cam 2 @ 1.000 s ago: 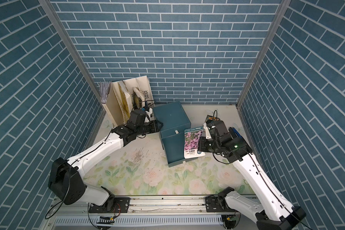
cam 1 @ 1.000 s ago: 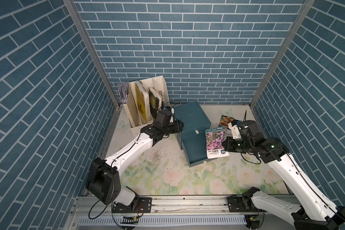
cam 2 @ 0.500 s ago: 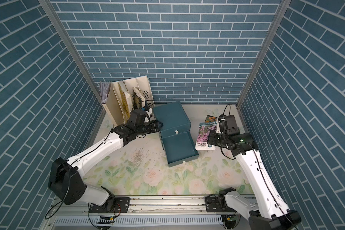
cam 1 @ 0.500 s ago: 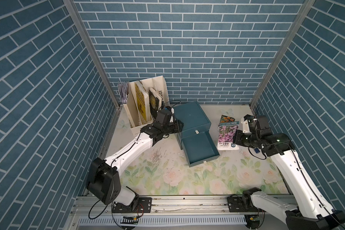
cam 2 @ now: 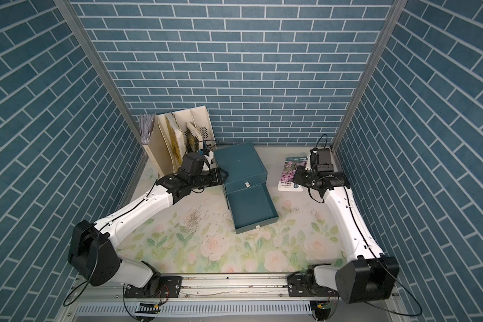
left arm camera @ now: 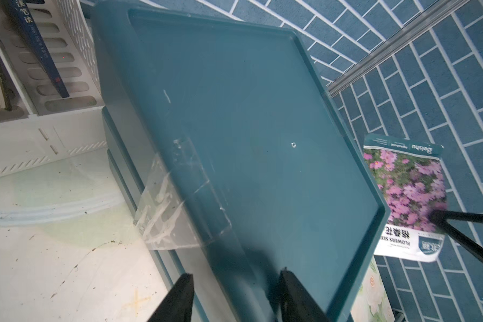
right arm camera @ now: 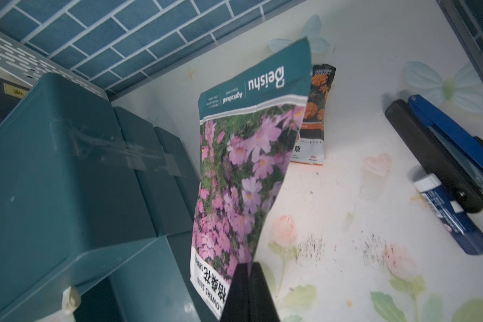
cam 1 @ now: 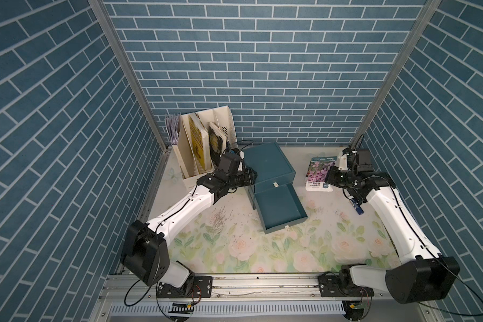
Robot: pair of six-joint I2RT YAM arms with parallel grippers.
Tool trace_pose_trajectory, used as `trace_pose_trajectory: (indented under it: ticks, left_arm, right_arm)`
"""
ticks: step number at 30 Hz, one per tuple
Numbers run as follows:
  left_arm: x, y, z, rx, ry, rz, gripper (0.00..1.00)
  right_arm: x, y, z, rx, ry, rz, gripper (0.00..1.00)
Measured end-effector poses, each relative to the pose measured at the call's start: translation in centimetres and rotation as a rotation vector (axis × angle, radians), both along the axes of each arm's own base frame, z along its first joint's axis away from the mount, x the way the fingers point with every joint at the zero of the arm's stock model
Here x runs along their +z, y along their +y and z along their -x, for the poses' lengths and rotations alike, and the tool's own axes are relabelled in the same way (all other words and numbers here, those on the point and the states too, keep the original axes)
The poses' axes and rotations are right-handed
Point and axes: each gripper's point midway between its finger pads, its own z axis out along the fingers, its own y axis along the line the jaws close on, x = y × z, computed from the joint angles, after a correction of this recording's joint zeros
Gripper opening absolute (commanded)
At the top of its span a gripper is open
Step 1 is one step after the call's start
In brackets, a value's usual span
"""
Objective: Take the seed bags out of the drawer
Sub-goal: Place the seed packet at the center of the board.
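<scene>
My right gripper moves down and over toward the cabinet to the bare mat point(cam 1: 299, 164) point(right arm camera: 183, 124) beside it next. It releases the pink-purple seed bag on that clear part.
The teal drawer point(cam 1: 279, 206) point(cam 2: 250, 206) stands pulled out of its cabinet point(cam 1: 265, 161) point(cam 2: 239, 161), and its inside shows bare in both top views. My right gripper point(cam 1: 329, 178) point(cam 2: 296, 178) point(right arm camera: 247, 278) is shut on the lower edge of the pink-purple seed bag point(cam 1: 318, 172) point(cam 2: 290, 172) point(right arm camera: 240, 172) point(left arm camera: 407, 189), held above the mat right of the cabinet. An orange marigold seed bag point(right arm camera: 315, 117) lies flat on the mat behind it. My left gripper point(cam 1: 251, 178) point(cam 2: 225, 175) point(left arm camera: 236, 295) is open at the cabinet's left top rim.
A white file rack point(cam 1: 204, 145) with upright books stands at the back left, close to my left arm. A blue stapler point(right arm camera: 444, 156) and a glue stick point(right arm camera: 452, 217) point(cam 1: 357, 207) lie near the right wall. Brick walls enclose three sides.
My right gripper has carried the pink-purple bag from over the open drawer rightward and back, toward the right wall. The left arm has stayed on the cabinet.
</scene>
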Motion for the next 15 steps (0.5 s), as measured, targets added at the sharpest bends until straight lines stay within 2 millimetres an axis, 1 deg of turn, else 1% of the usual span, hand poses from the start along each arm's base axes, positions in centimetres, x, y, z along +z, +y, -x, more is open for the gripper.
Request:
trace_pose_trajectory:
  ticks: [3, 5, 10, 12, 15]
  left_arm:
    - [0.0, 0.0, 0.0, 0.0, 0.0, 0.0, 0.53]
    - [0.0, 0.0, 0.0, -0.001, 0.0, -0.001, 0.53]
    - [0.0, 0.0, 0.0, -0.002, -0.002, -0.003, 0.53]
    - [0.0, 0.0, 0.0, -0.003, -0.002, -0.004, 0.53]
    - [0.0, 0.0, 0.0, -0.002, -0.002, -0.004, 0.53]
  right_arm:
    - [-1.4, 0.3, -2.3, 0.006, -0.002, -0.002, 0.0]
    - [-2.8, 0.6, -3.9, 0.011, 0.008, -0.002, 0.0]
    - [-6.3, 1.3, -7.0, 0.023, 0.049, -0.004, 0.0]
    - [-7.0, 1.6, -8.3, 0.029, 0.051, -0.01, 0.0]
    - [-7.6, 2.2, -10.5, 0.038, 0.036, -0.022, 0.0]
